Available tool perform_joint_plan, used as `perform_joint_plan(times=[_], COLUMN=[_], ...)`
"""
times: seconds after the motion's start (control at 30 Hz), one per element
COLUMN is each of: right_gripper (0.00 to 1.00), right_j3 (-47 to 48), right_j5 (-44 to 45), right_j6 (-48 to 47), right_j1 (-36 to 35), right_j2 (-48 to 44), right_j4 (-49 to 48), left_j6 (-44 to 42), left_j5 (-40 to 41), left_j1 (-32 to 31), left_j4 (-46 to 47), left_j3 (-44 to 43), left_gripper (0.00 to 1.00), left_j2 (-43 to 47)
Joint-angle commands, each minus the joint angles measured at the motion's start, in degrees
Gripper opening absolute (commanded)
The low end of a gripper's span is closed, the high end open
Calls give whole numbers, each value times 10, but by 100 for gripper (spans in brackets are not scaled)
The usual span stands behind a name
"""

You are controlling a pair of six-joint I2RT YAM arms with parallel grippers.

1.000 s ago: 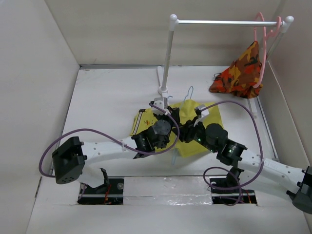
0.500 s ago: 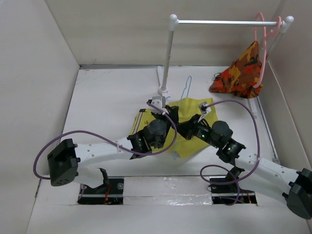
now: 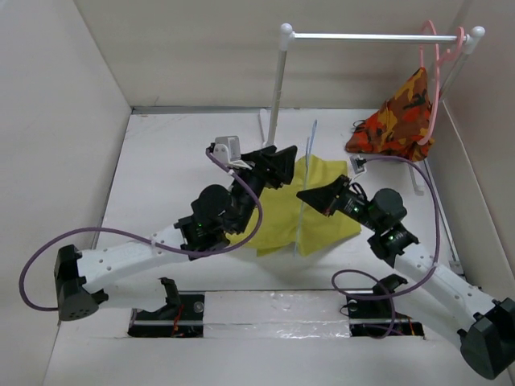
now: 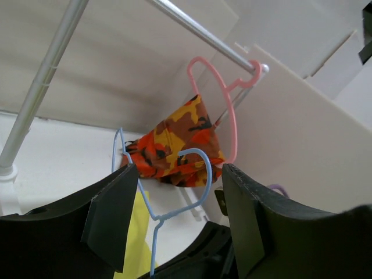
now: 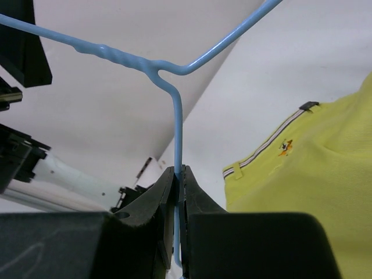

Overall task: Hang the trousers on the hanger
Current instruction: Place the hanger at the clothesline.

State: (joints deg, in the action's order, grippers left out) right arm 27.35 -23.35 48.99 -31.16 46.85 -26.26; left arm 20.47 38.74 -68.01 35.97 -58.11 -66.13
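Observation:
The hanger needs to go up and outward in the right gripper to the white bar's bare part (image 3: 368, 38). The right gripper then needs to lower the hanger's open hook over it and let go.
The pale-blue wire hanger (image 3: 305, 181) stands upright and edge-on over the middle of the table. My right gripper (image 3: 309, 195) is shut on its wire stem (image 5: 177, 122) just below the twisted neck. The yellow trousers (image 3: 322, 217) spread beneath and around the hanger, and their striped waistband (image 5: 273, 142) lies to the left of my right gripper (image 5: 178, 172). Whether the cloth lies over the hanger's bar I cannot tell. My left gripper (image 3: 282, 163) hangs open just left of the hanger. Its hook (image 4: 159, 217) shows between my left gripper's (image 4: 177, 174) wide-apart fingers (image 4: 113, 215) without touching them.
A white rail (image 3: 362, 36) on a pole (image 3: 276, 88) crosses the back. At its right end a pink hanger (image 3: 434, 72) carries an orange-red camouflage garment (image 3: 398, 121). White walls close in the left, back and right sides.
My left gripper has opened and risen back and to the left. My right gripper has shut on the hanger and lifted it upright, while the trousers have shifted right.

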Motion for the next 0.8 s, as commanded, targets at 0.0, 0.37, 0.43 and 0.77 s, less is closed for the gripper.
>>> perform_joint_plan(times=[0.0,0.37,0.43,0.77], right_gripper=[0,0,0,0], right_j3=[67,267,306,399], right_j5=[-64,-124,-141,-182], right_j6=[56,108,114,116], right_j1=[36,159,185,278], right_j2=[9,150,174,271], right_j4=[-150,-179,-179,-170], left_j6=[-22,21,30,72], left_j5=[-12,18,19,29], left_j1=[2,2,2,2], left_j4=[12,-8,-31,-112], left_j3=[-8,107,132,208], left_gripper=[57,44,44,46], left_j2=[42,165,179,261])
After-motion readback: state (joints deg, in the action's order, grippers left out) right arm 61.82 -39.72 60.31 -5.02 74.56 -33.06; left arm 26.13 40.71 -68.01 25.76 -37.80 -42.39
